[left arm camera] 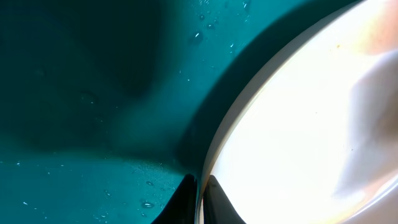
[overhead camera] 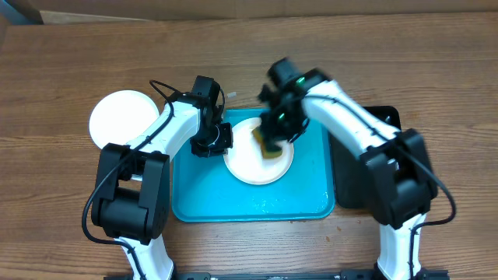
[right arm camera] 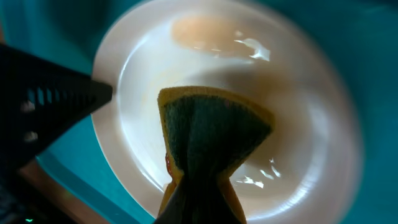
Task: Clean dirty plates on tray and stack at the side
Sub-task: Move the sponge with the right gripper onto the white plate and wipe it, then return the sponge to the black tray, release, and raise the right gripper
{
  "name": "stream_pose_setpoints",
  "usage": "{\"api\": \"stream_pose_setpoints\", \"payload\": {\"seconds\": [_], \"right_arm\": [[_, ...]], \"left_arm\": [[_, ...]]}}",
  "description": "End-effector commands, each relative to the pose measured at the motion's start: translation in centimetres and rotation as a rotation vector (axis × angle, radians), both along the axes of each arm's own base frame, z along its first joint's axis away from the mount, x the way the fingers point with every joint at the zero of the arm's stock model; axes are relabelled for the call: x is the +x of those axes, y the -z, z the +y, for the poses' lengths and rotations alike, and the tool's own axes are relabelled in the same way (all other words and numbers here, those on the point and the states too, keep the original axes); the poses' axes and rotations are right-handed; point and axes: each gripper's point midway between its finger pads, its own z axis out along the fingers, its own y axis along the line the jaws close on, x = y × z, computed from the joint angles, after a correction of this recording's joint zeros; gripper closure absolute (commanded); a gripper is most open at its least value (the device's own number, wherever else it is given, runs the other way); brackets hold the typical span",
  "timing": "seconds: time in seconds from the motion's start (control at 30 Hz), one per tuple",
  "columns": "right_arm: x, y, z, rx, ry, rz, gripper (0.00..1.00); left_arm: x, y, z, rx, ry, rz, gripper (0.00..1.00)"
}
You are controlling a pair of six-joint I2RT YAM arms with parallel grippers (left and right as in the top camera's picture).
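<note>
The right gripper lifts off the plate next, carries the sponge across and lowers it onto the black tray's bottom, since the black tray lies open beside the turquoise tray point(overhead camera: 202, 194).
A white plate point(overhead camera: 250, 165) lies on the turquoise tray point(overhead camera: 202, 194). My left gripper point(overhead camera: 212, 142) is shut on the plate's left rim; in the left wrist view its two fingertips point(left arm camera: 200, 200) pinch the rim of the plate point(left arm camera: 298, 130). My right gripper point(overhead camera: 274, 134) is shut on a yellow and green sponge point(overhead camera: 269, 144) and holds it in the air above the plate. In the right wrist view the sponge point(right arm camera: 208, 134) hangs above the wet plate point(right arm camera: 298, 118), with a faint orange smear point(right arm camera: 202, 32) at the top. A second white plate point(overhead camera: 120, 117) lies on the table at the left.
A black tray point(overhead camera: 352, 175) lies right of the turquoise tray, partly under my right arm. Water drops dot the turquoise tray's floor point(left arm camera: 93, 124). The left gripper shows as a dark shape point(right arm camera: 43, 102) in the right wrist view.
</note>
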Motion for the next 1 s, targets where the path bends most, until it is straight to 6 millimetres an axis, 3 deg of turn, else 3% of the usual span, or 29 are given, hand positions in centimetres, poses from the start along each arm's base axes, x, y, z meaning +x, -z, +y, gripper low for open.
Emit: {"api": "stream_pose_setpoints", "payload": {"seconds": [0.0,0.17,0.3,0.43,0.6,0.7,0.83,0.87,0.97], "right_arm": [[3.4,-5.8,-3.2,0.094,0.096,-0.061,0.96],[4.0,-7.1,-11.8,-0.087,0.249,-0.067,0.96],[3.0,-5.8,-19.2,-0.299,0.355,-0.007,0.96],[2.1,-3.5,-24.6,-0.48,0.464,0.024,0.96],[0.6,0.3,-27.5,-0.549,0.503,0.069,0.96],[0.3,2.2,-28.1,-0.564,0.516,0.064,0.96],[0.9,2.7,-28.2,-0.557,0.527,0.037,0.93],[0.9,2.7,-28.2,-0.557,0.527,0.037,0.86],[0.7,2.7,-28.2,-0.559,0.525,0.043,0.43]], "left_arm": [[0.1,-0.7,-0.2,-0.007,0.015,-0.022,0.91],[0.1,-0.7,-0.2,-0.007,0.015,-0.022,0.9],[0.1,-0.7,-0.2,-0.008,0.016,-0.024,0.84],[0.1,-0.7,-0.3,-0.012,0.016,-0.023,0.73],[-0.1,-0.7,-0.2,-0.011,0.016,-0.017,0.66],[-0.1,-0.7,-0.3,-0.017,0.016,-0.014,0.63],[-0.2,-0.7,-0.3,-0.016,0.016,-0.013,0.6],[-0.2,-0.7,-0.3,-0.016,0.016,-0.011,0.59],[-0.3,-0.7,-0.3,-0.015,0.015,-0.007,0.59]]}}
